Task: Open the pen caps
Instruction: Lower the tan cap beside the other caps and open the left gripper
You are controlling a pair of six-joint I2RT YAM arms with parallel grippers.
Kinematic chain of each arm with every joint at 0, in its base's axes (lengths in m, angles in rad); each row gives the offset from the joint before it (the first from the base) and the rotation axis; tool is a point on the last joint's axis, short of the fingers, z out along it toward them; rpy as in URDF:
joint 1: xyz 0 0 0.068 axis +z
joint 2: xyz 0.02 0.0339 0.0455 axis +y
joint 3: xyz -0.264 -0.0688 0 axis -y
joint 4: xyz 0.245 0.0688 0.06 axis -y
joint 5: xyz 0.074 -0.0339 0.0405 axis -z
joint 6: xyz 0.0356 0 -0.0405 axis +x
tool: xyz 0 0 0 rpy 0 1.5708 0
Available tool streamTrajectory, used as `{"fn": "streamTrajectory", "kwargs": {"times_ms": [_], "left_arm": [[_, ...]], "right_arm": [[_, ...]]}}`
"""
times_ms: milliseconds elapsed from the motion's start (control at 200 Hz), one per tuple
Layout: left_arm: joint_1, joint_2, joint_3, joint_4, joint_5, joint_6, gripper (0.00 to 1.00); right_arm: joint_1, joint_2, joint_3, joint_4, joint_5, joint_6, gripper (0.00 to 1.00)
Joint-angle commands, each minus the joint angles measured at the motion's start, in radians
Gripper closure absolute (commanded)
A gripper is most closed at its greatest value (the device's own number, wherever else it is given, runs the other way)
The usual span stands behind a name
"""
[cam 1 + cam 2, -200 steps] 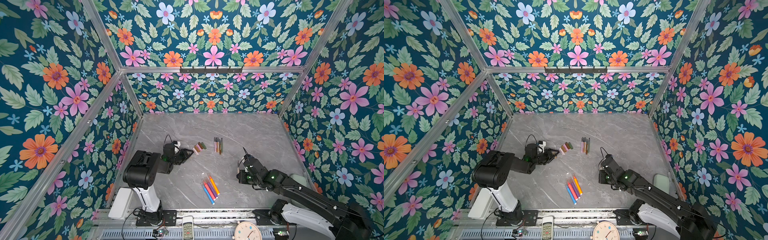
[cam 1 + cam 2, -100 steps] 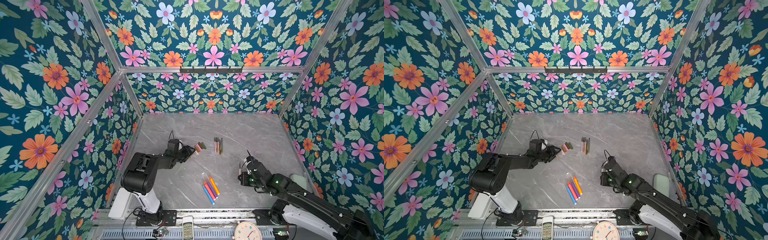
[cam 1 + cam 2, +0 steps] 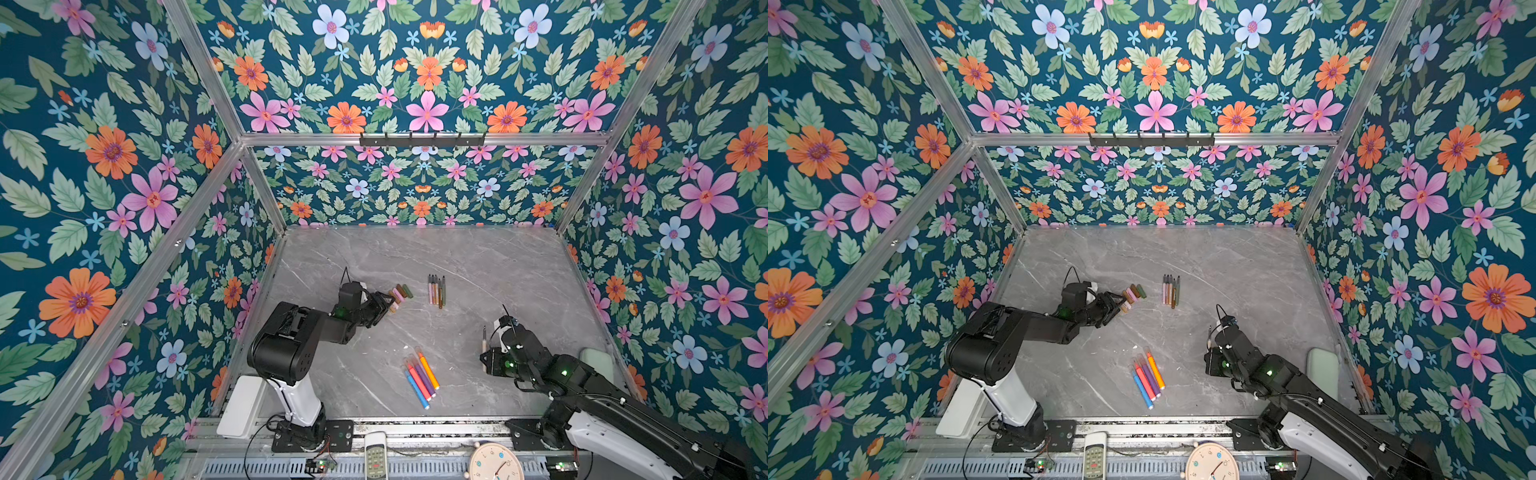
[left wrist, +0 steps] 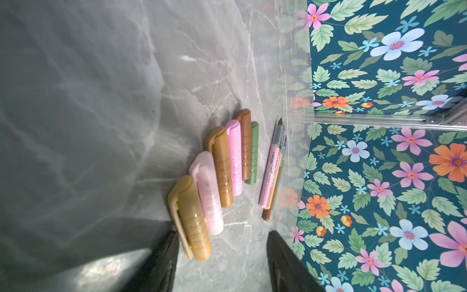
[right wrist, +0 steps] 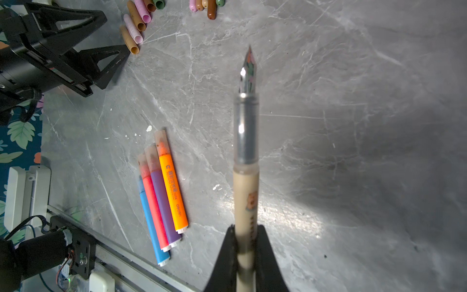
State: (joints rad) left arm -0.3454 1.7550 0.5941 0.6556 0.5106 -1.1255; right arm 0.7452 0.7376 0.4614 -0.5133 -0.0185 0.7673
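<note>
My right gripper will next carry the beige pen outward and down and release it on the tabletop beside the uncapped pens, since that spot is outward and below.
A row of loose pen caps (image 4: 222,166) lies on the marble table (image 4: 101,101), running from tan through pinks and browns to green; both top views show the caps (image 3: 399,293) (image 3: 1133,293). My left gripper (image 4: 223,242) (image 3: 384,305) is open at the row's near end. The tan cap (image 4: 192,220) lies beside one finger, not clamped. Uncapped pens (image 3: 436,289) (image 4: 271,174) lie side by side just past the caps. My right gripper (image 5: 247,235) (image 3: 487,362) is shut on a beige pen (image 5: 246,177) with its metal nib bare. Several capped pens (image 3: 419,376) (image 5: 161,197) lie at the front.
Flowered walls (image 3: 124,208) enclose the table on three sides. A white pad (image 3: 596,359) sits at the left edge. A remote (image 3: 376,457) and a clock (image 3: 494,463) lie on the front rail beside the arm bases.
My left gripper reached farther toward the cap row and its jaws spread wider. The right gripper, still holding the beige pen, drew slightly toward the front.
</note>
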Motion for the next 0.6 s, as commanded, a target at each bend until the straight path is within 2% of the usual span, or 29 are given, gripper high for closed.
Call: {"fn": "streamTrajectory", "kwargs": {"times_ms": [0,120,310,460,590], "left_arm": [[-0.007,-0.008,-0.003,-0.011,-0.022,-0.025,0.41],[-0.008,-0.054,-0.018,-0.04,-0.039,-0.006,0.41],[-0.006,-0.214,-0.087,-0.155,-0.118,0.114,0.43],[0.009,-0.337,-0.179,-0.162,-0.171,0.226,0.46],[0.014,-0.394,-0.237,-0.125,-0.152,0.321,0.46]], "right_arm": [[0.001,-0.013,-0.004,-0.017,0.014,0.012,1.0],[0.0,-0.005,-0.003,-0.014,0.005,0.015,1.0],[0.001,0.051,0.024,-0.012,0.001,-0.007,1.0],[-0.012,0.161,0.075,0.024,-0.013,-0.049,1.0],[-0.092,0.296,0.136,0.087,-0.096,-0.103,1.0]]}}
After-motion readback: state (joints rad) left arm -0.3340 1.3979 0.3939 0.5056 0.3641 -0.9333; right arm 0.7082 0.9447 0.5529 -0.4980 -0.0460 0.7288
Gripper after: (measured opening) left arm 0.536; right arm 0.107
